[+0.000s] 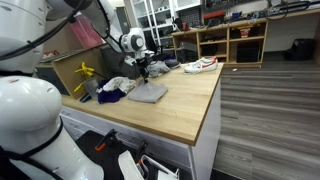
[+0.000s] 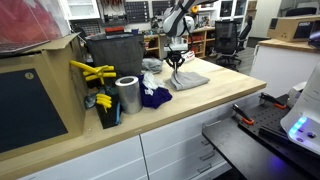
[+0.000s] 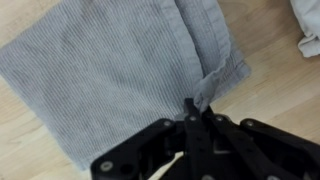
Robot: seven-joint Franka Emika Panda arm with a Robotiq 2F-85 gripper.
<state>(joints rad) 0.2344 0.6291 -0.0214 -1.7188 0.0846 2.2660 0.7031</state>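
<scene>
I will next pull the cloth's pinched hem back over that clear part of the table and let go there, since bare wood lies back there along the table's drawer-side edge (image 1: 114,109).
A grey ribbed cloth (image 3: 110,70) lies mostly flat on the wooden table (image 1: 190,105); it appears in both exterior views (image 1: 148,93) (image 2: 188,80). My gripper (image 3: 196,108) points straight down at the cloth's edge. Its black fingers are closed together, and a small fold of the cloth's hem is pinched and puckered between them. In both exterior views the gripper (image 1: 143,72) (image 2: 178,62) stands upright over the cloth, its tips raised above the table with the lifted hem. The contact itself is too small to make out there.
A white cloth (image 1: 118,84) and a blue cloth (image 2: 155,97) lie beside the grey one. A metal can (image 2: 127,95), yellow tools (image 2: 92,72) and a dark bin (image 2: 115,50) stand nearby. A sneaker (image 1: 200,65) rests at the table's far end.
</scene>
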